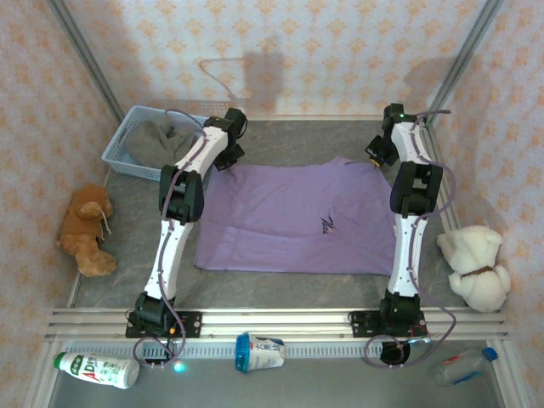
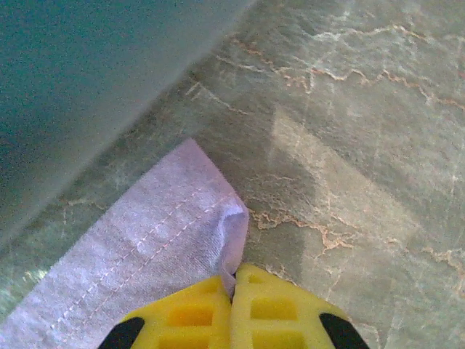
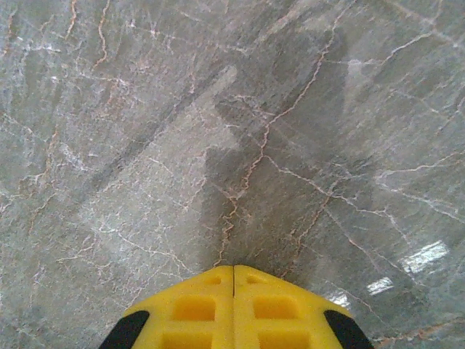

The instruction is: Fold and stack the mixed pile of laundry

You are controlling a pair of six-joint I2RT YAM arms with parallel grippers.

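I will first pull the stitched corner of the T-shirt back with my left gripper, then let it go over the T-shirt's far part [image 1: 223, 197].
The lavender-purple T-shirt [image 1: 297, 218] lies spread flat on the marble table, its small dark print facing up. My left gripper [image 1: 223, 158] is at the shirt's far left corner. In the left wrist view its yellow jaws [image 2: 236, 270] are shut on the stitched corner of the T-shirt [image 2: 156, 243]. My right gripper [image 1: 379, 153] is at the shirt's far right corner. In the right wrist view it [image 3: 233, 267] is shut, with bare table in front and no cloth seen between the pads. The grey top [image 1: 160, 140] lies bunched in the basket.
The light blue basket [image 1: 119, 155] stands at the far left, its wall [image 2: 80, 87] close to my left gripper. A brown plush bear [image 1: 85, 229] sits left, a cream one [image 1: 474, 265] right. Two bottles [image 1: 98, 369] [image 1: 463, 367] and a cup [image 1: 259, 352] lie on the front ledge.
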